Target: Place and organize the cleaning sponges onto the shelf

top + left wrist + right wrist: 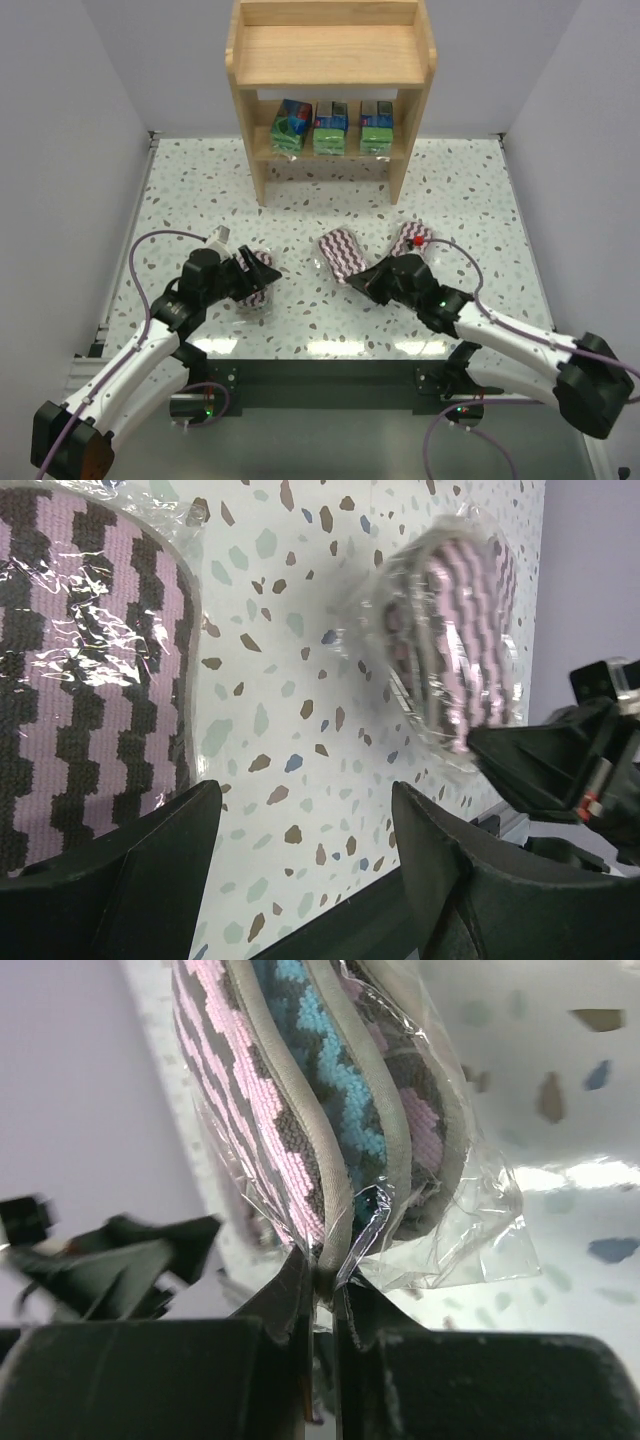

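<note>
I will carry the middle pad up and outward with my right gripper. Then I will lower it onto the top level of the shelf, because that level is empty.
Three green-and-blue sponge packs (329,127) stand in a row on the lower tier of the wooden shelf (330,60). Two purple zigzag oval pads lie on the speckled table, and another is held above it. My right gripper (372,281) is shut on the wrapped edge of the middle pad (343,252). In the right wrist view this pad (300,1110) stands on edge, pinched in the gripper (320,1280). My left gripper (250,275) is open over the left pad (262,281). In the left wrist view that pad (80,660) lies beside one finger (150,880), nothing between the jaws of the gripper (300,810). The third pad (411,235) lies right of the middle one.
The shelf's top tier (330,50) holds nothing. White walls close in the table (200,190) on the left and right. The table's dark front edge (330,365) runs between the arm bases. The middle pad (450,630) and the right gripper (560,760) show in the left wrist view.
</note>
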Motion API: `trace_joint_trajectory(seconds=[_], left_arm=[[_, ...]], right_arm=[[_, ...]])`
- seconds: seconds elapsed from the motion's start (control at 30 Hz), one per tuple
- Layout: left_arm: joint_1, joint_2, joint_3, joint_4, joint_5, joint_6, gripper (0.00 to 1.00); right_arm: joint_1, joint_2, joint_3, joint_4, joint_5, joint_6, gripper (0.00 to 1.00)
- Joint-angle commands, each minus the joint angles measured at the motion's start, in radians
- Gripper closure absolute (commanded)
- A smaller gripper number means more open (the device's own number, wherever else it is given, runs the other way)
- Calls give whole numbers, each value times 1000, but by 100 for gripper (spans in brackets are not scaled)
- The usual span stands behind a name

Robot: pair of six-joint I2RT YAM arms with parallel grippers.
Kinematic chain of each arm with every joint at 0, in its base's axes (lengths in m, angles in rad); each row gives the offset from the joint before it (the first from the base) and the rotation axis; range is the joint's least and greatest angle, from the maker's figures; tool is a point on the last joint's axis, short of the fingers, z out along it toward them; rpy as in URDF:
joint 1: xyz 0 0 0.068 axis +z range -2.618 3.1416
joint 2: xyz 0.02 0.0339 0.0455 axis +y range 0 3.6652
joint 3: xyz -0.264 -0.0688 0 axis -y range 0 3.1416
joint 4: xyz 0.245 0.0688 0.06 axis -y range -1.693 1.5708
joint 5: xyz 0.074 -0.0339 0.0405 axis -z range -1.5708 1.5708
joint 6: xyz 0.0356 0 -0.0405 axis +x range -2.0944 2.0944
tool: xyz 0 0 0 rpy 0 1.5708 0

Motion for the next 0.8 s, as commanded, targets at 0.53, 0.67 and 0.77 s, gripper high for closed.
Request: trace_joint_trajectory(seconds=[0.53, 0.67, 0.77], left_arm=[[-2, -1, 42, -9, 1, 0, 27], [-2, -26, 59, -26, -1, 0, 27], [-2, -39, 71, -56, -10, 6, 27]], right_arm=[[-157, 14, 1004, -350, 16, -362, 100], [-301, 204, 1244, -372, -67, -363, 100], [-371, 367, 1432, -436, -78, -337, 100]])
